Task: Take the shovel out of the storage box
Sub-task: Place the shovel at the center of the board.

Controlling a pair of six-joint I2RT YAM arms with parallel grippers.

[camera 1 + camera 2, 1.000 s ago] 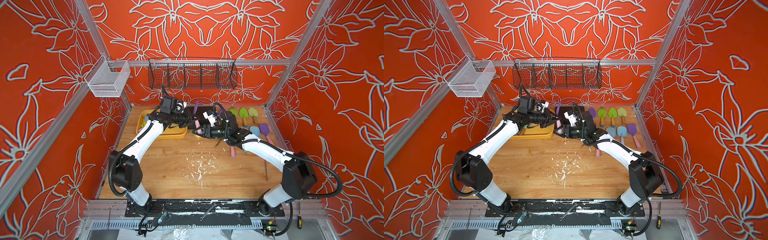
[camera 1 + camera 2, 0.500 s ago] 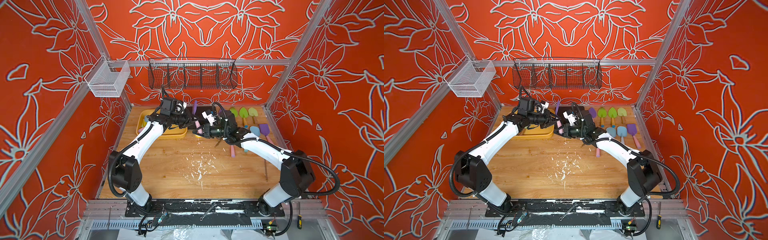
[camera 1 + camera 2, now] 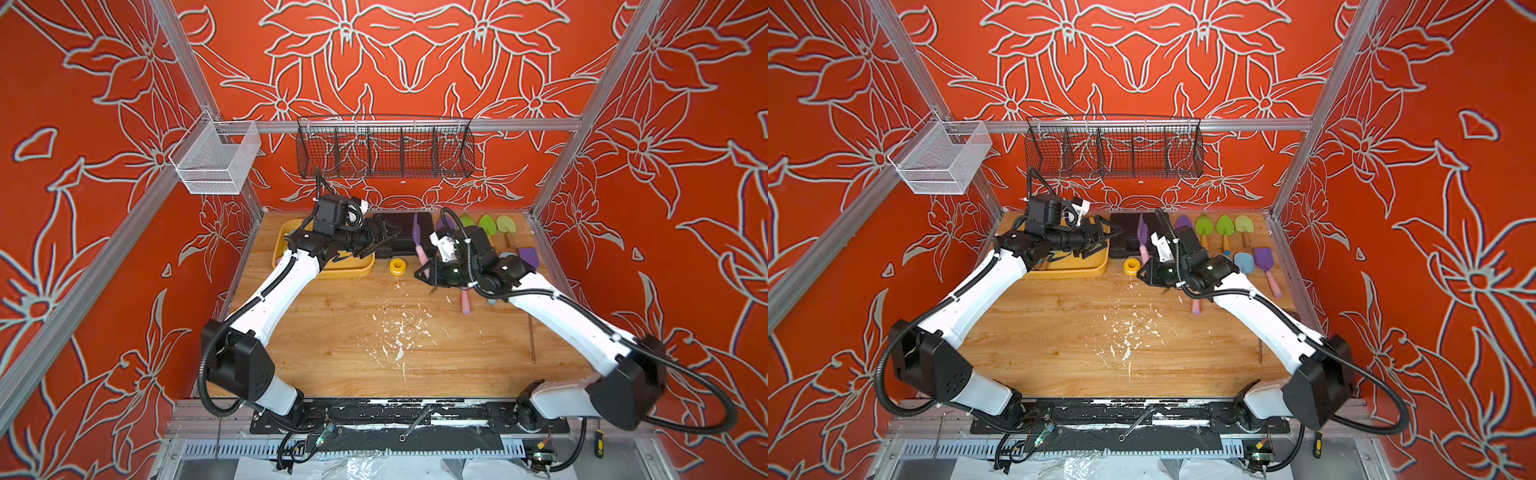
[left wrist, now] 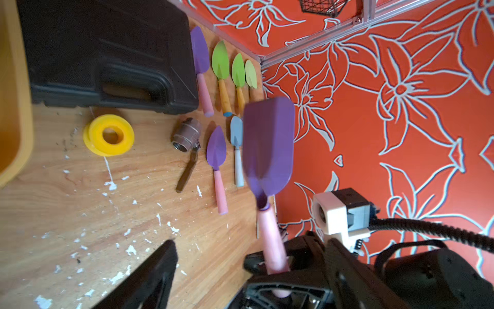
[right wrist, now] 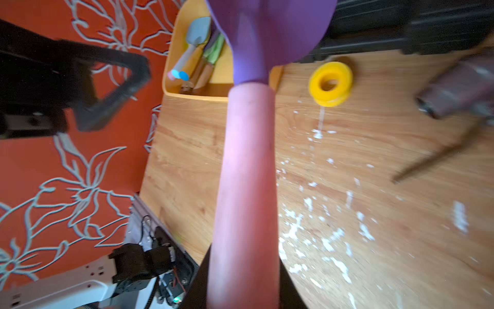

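I will next move my right gripper back and down to the tabletop beside the white flecks. The shovel should lie flat there so I can let go of its handle, because that spot is bare.
The shovel, with a purple blade [image 3: 415, 226] and a pink handle [image 5: 246, 187], hangs above the table beside the black tool case. My right gripper [image 3: 424, 272] is shut on the handle's lower end [image 4: 271, 248]. My left gripper [image 3: 388, 237] stands open just left of the shovel, apart from it, with nothing between its fingers [image 5: 117, 77]. The yellow storage box [image 3: 324, 272] sits at the back left under the left arm. Inside it lie a blue shovel [image 5: 196, 32] and green ones with wooden handles.
A black tool case [image 3: 399, 239] lies behind the grippers, a yellow tape roll [image 3: 397, 264] in front of it. Several shovels [image 3: 1225, 226] lie in rows at the back right, beside a metal valve [image 4: 187, 133]. A wire basket hangs on the back wall.
My right gripper shut on the shovel's handle, then my left gripper opened and let go. The right arm has drawn the shovel to the right, away from the left gripper.
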